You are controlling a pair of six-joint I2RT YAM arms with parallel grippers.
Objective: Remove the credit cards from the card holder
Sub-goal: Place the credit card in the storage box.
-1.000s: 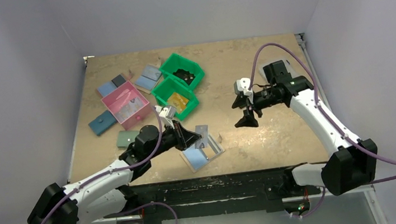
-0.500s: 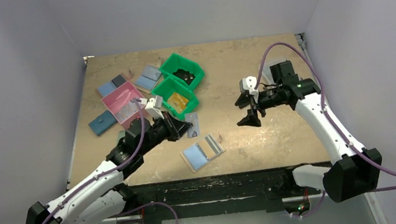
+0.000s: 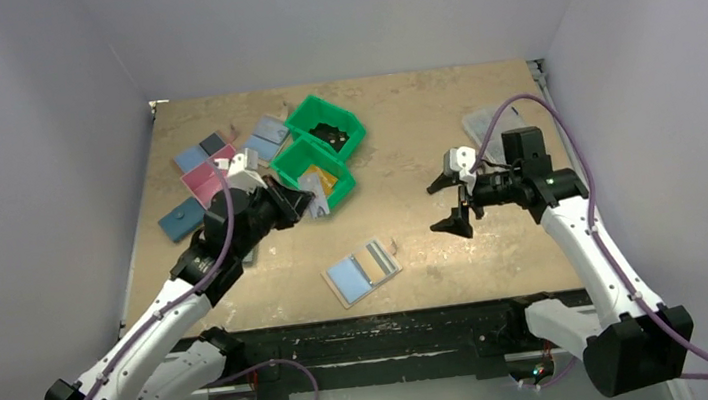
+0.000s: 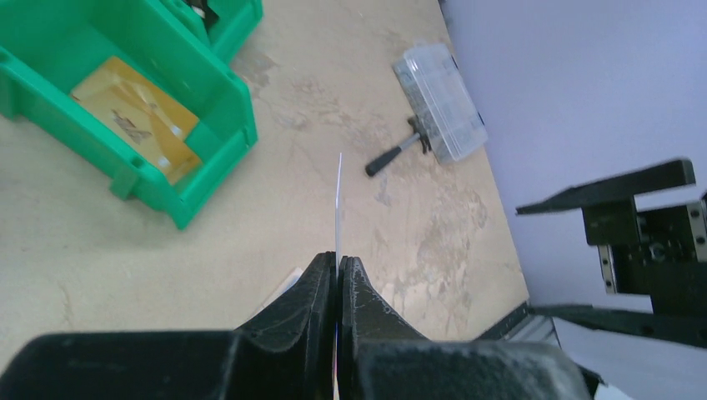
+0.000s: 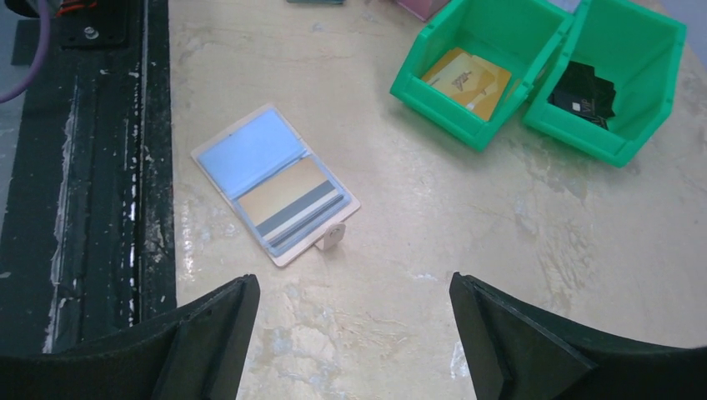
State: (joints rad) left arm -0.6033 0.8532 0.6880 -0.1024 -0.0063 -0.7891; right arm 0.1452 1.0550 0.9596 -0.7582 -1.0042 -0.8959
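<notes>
I need to move my left gripper over the pink bin (image 3: 204, 184) next and lower it to let go of the pale credit card, since that bin is to the gripper's left in the top view.
The card holder (image 3: 362, 272) lies open and flat near the table's front edge. It shows a light-blue panel and a striped slot panel with a tan face in it (image 5: 283, 193). My left gripper (image 3: 304, 204) is shut on a thin pale credit card (image 4: 338, 204), seen edge-on and sticking out past the fingertips. It hovers beside the front green bin (image 3: 344, 189), which holds yellow-orange cards (image 3: 320, 179). My right gripper (image 3: 451, 205) hangs wide open to the right of the card holder (image 5: 271, 187), with nothing between its fingers.
A second green bin (image 3: 327, 128) holding dark items stands behind the first. A pink bin (image 3: 207, 181) and several flat blue wallets (image 3: 181, 220) lie at the back left. A clear plastic case (image 4: 442, 100) and a black-handled tool (image 4: 392, 157) lie at the back right.
My left gripper has carried the card from above the card holder up and left to the front green bin. The right gripper has drawn back to the right and opened wider.
</notes>
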